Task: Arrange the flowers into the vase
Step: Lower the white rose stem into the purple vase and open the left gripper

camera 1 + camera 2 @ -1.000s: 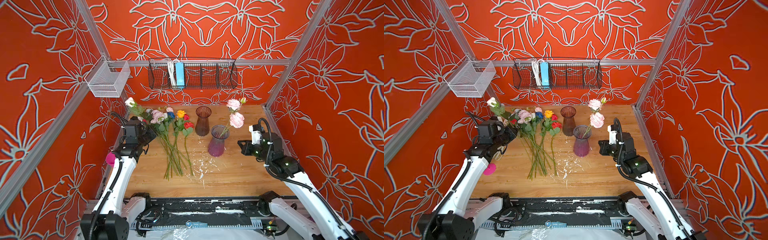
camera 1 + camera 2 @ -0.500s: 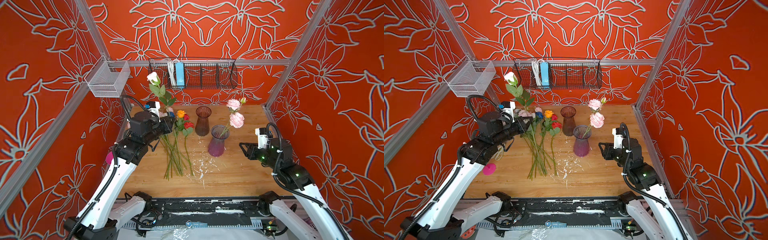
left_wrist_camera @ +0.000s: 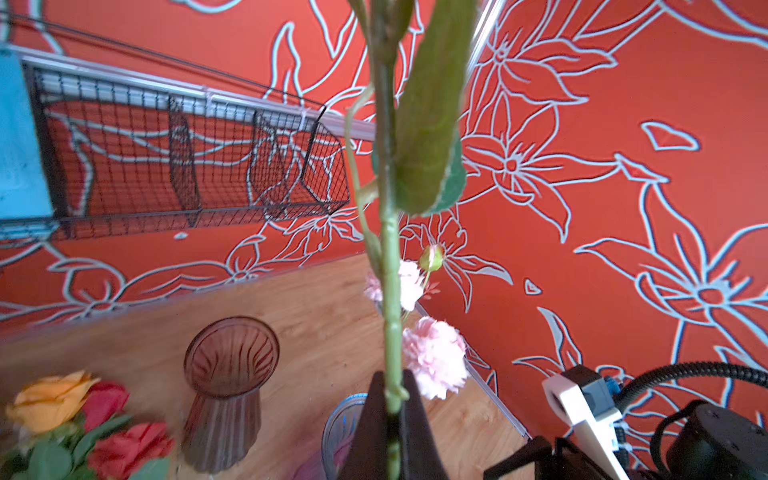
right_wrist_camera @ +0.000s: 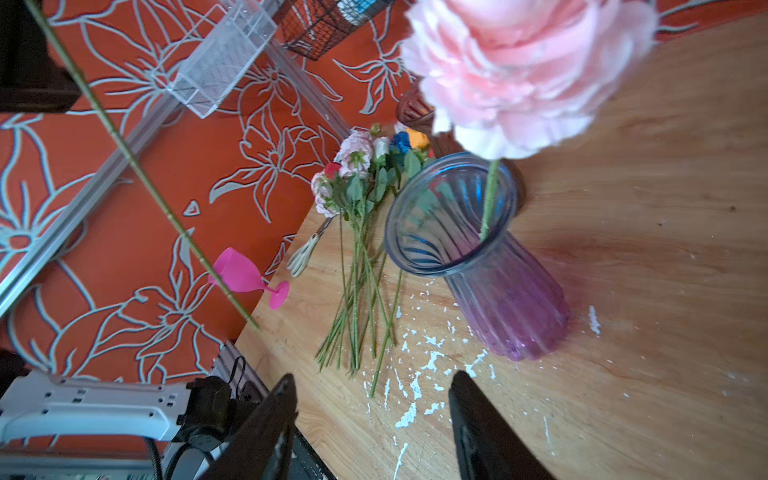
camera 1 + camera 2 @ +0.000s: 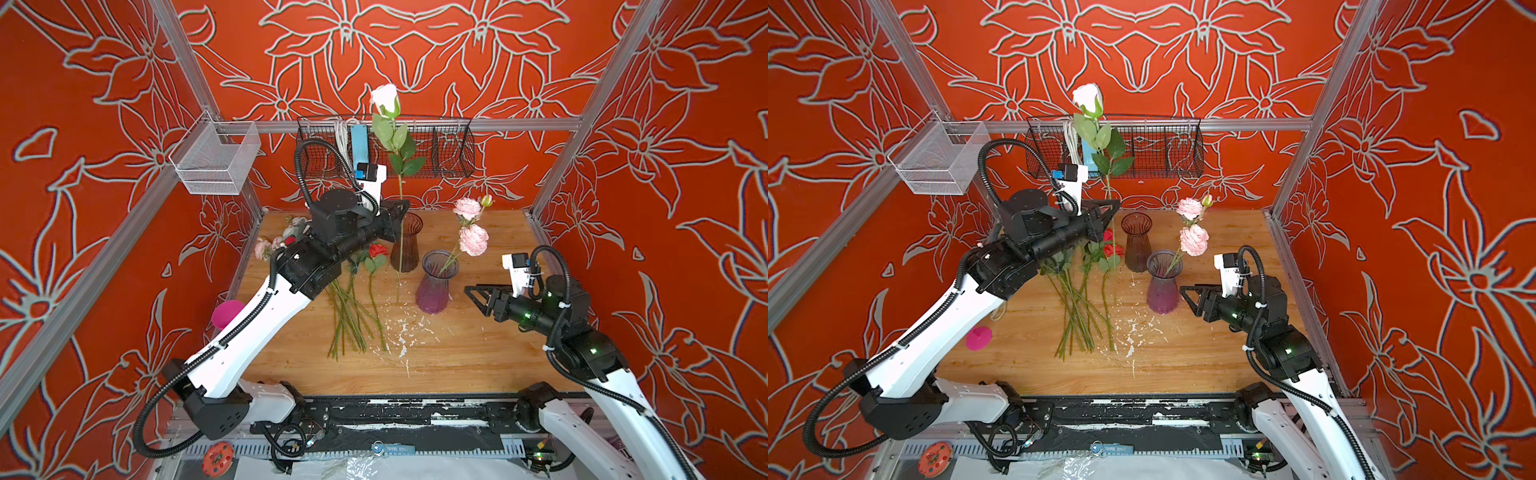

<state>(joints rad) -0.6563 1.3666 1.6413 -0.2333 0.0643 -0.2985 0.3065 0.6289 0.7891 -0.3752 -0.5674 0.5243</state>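
Note:
The purple vase's opening (image 5: 437,264) (image 3: 345,424) is below the left gripper, toward the pink blooms, so the robot will next move that gripper over the opening and lower it to release the white rose's stem.
My left gripper (image 5: 400,206) (image 5: 1112,204) (image 3: 390,392) is shut on the stem of a white rose (image 5: 384,97) (image 5: 1087,95), which it holds upright high over the table beside a brown vase (image 5: 405,245). The stem's lower end hangs free above the wood. The purple vase (image 5: 434,286) (image 4: 490,266) holds a pink-bloomed stem (image 5: 473,239). The other flowers (image 5: 353,307) (image 4: 361,232) lie in a bunch left of the vases. My right gripper (image 5: 473,292) (image 5: 1187,291) (image 4: 374,378) stands open and empty just right of the purple vase.
A pink plastic goblet (image 5: 226,313) lies at the table's left edge, with scissors (image 4: 305,251) near it. A black wire basket (image 5: 436,145) hangs on the back frame and a white mesh basket (image 5: 216,162) on the left frame. White flecks (image 5: 401,332) dot the wooden table (image 5: 478,357).
The left arm lifted the white rose from the back left, up and toward the middle, turning it upright. The right gripper stayed near the purple vase.

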